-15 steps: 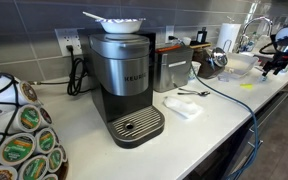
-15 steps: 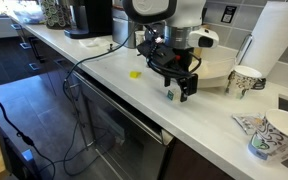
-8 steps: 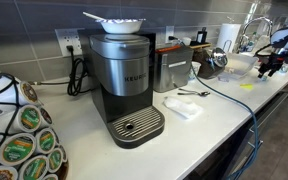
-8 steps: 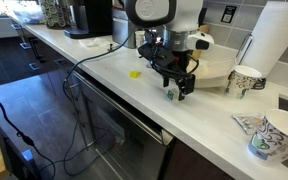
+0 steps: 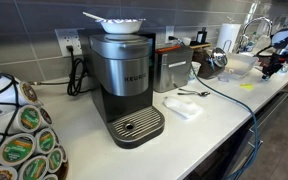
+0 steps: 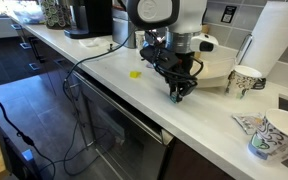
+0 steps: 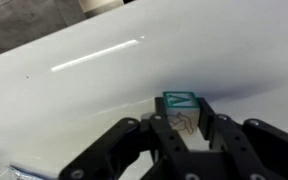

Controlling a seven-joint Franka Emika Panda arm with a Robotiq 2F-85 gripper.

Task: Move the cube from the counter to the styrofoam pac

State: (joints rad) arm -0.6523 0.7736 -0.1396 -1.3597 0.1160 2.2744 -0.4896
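My gripper rises off the counter next, carries the cube over the styrofoam pack behind the arm point(image 5: 240, 65) and lowers to release, since the cube sits pinched between my fingers.
In the wrist view a small wooden cube point(image 7: 180, 106) with a green-edged top sits on the white counter, pressed between my two black fingers point(image 7: 158, 137). My gripper point(image 7: 183, 122) is shut on the cube. In an exterior view the gripper point(image 6: 177, 92) points down at the counter near its front edge, and the cube is mostly hidden between the fingers. Just behind the arm lies the styrofoam pac point(image 6: 217, 75), a shallow white tray. From the far end of the counter the gripper point(image 5: 267, 68) looks small.
A yellow scrap point(image 6: 135, 73) lies on the counter beside the arm. A paper cup point(image 6: 245, 79), a paper towel roll point(image 6: 274, 40) and another cup point(image 6: 274, 135) stand beyond the tray. Farther off are a coffee maker point(image 5: 124, 85), a toaster point(image 5: 172, 68) and a napkin point(image 5: 182, 105).
The fingers were spread around the cube and have closed on it. The gripper has come slightly lower over the counter.
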